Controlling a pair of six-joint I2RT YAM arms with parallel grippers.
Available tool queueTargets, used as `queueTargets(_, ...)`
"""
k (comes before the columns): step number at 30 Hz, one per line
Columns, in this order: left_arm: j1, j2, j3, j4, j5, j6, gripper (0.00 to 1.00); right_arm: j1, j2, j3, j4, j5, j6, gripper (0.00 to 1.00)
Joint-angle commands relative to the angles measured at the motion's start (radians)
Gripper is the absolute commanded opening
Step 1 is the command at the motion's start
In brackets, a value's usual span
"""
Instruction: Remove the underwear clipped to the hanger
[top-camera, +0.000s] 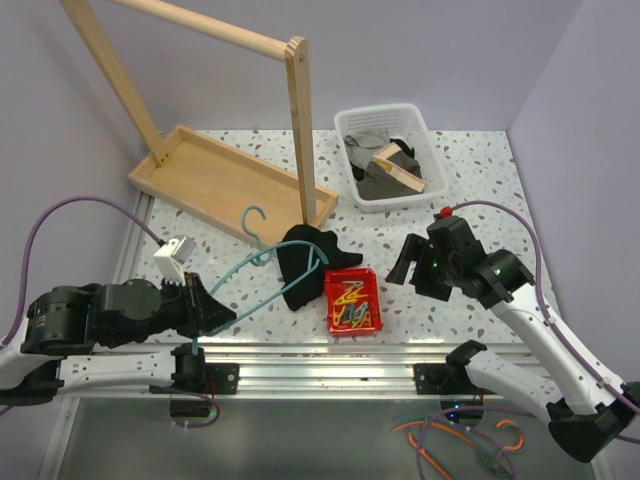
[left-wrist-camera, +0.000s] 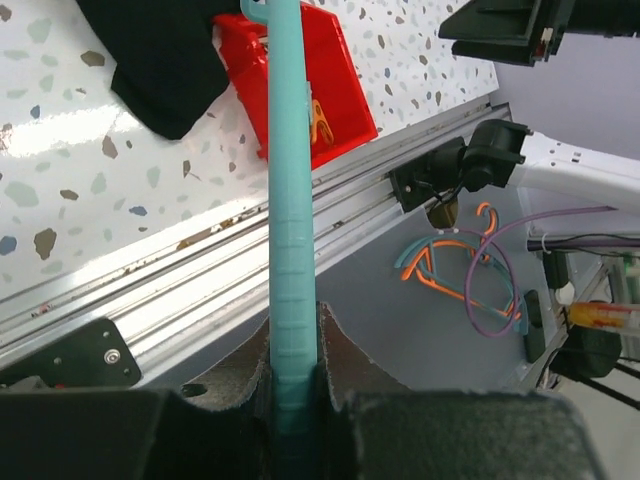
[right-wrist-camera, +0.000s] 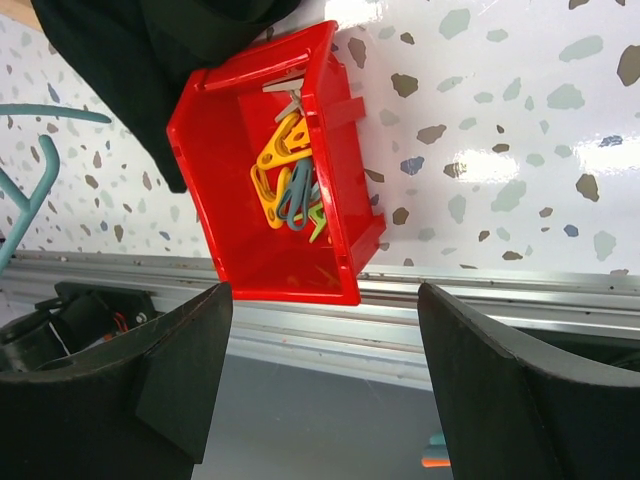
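The hanger (top-camera: 262, 285) rises outward in my left gripper next for release, its hook over the rack's top bar (top-camera: 262, 40), which lies above and outward of my gripper.
The teal hanger (top-camera: 262, 285) lies tilted over the table's front left, with its hook (top-camera: 255, 225) toward the wooden rack. My left gripper (top-camera: 213, 312) is shut on its left end; the left wrist view shows it pinched between my fingers (left-wrist-camera: 345, 350). The black underwear (top-camera: 305, 262) lies crumpled on the table at the hanger's right end, touching the red bin. It also shows in the left wrist view (left-wrist-camera: 160, 60) and the right wrist view (right-wrist-camera: 130, 60). My right gripper (top-camera: 408, 262) is open and empty, right of the bin.
A red bin (top-camera: 352, 300) holds several coloured clips at the table's front edge; the right wrist view shows it too (right-wrist-camera: 280, 170). A white basket (top-camera: 390, 155) of grey and tan cloths stands at the back. The wooden rack (top-camera: 220, 180) stands back left. An aluminium rail (top-camera: 330, 355) runs along the near edge.
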Motion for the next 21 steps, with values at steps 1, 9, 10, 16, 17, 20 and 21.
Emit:
queueTargets(1,0.014,-0.043,-0.005,-0.042,-0.055,-0.127,0.00,0.002,-0.020,-0.003,-0.013,0.011,0.024,0.78)
queueTargets(9,0.110,-0.074,-0.009,-0.041,-0.398,-0.156,0.00,0.002,-0.026,-0.009,-0.007,-0.007,0.021,0.79)
queueTargets(10,0.147,-0.066,-0.008,-0.042,-0.428,-0.143,0.00,0.000,-0.028,-0.009,-0.007,-0.007,0.018,0.79)
queueTargets(16,0.232,0.089,0.047,-0.025,-0.631,0.008,0.00,0.000,-0.040,-0.040,0.011,-0.041,0.018,0.79)
queueTargets(17,0.230,0.103,0.052,-0.001,-0.647,0.120,0.00,0.002,-0.038,-0.044,0.018,-0.049,0.016,0.79)
queueTargets(20,0.230,0.117,0.064,0.178,-0.669,0.401,0.00,0.000,-0.028,-0.052,0.033,-0.072,0.006,0.79)
queueTargets(21,0.230,0.111,0.064,0.309,-0.643,0.481,0.00,0.000,-0.018,-0.050,0.041,-0.078,0.004,0.79)
